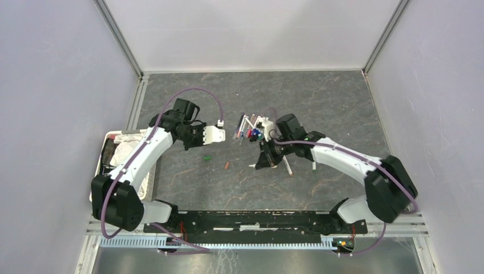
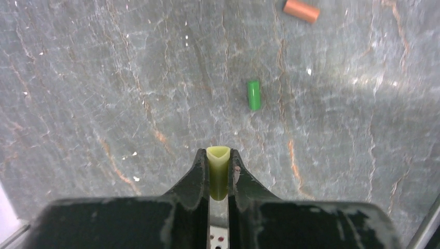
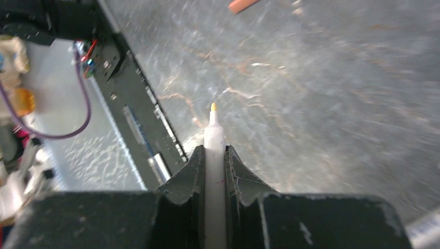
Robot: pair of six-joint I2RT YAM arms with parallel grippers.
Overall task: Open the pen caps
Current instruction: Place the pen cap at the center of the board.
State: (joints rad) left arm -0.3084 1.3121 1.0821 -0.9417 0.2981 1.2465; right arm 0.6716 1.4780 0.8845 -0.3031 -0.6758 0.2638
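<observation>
My left gripper should turn and move down toward the green cap (image 1: pixel 206 157), onto the bare table just outward of it, because loose caps are already lying there.
My left gripper (image 2: pixel 218 154) is shut on a yellow-green pen cap (image 2: pixel 218 176), pinched upright between its dark fingers above the grey table. On the table just ahead lie a green cap (image 2: pixel 253 95) and an orange-brown cap (image 2: pixel 301 10). My right gripper (image 3: pixel 213 150) is shut on a white pen (image 3: pixel 213 132) whose bare yellow tip sticks out past the fingers, with no cap on it. From above, the left gripper (image 1: pixel 197 144) and right gripper (image 1: pixel 261 161) hang apart, with the green cap (image 1: pixel 206 157) and brown cap (image 1: pixel 227 165) between them. A heap of pens (image 1: pixel 251 130) lies behind.
A white basket (image 1: pixel 111 137) with odds and ends stands at the left table edge beside the left arm. Two loose pens (image 1: pixel 288 167) (image 1: pixel 313 165) lie under the right arm. The black base rail (image 1: pixel 251 220) runs along the near edge.
</observation>
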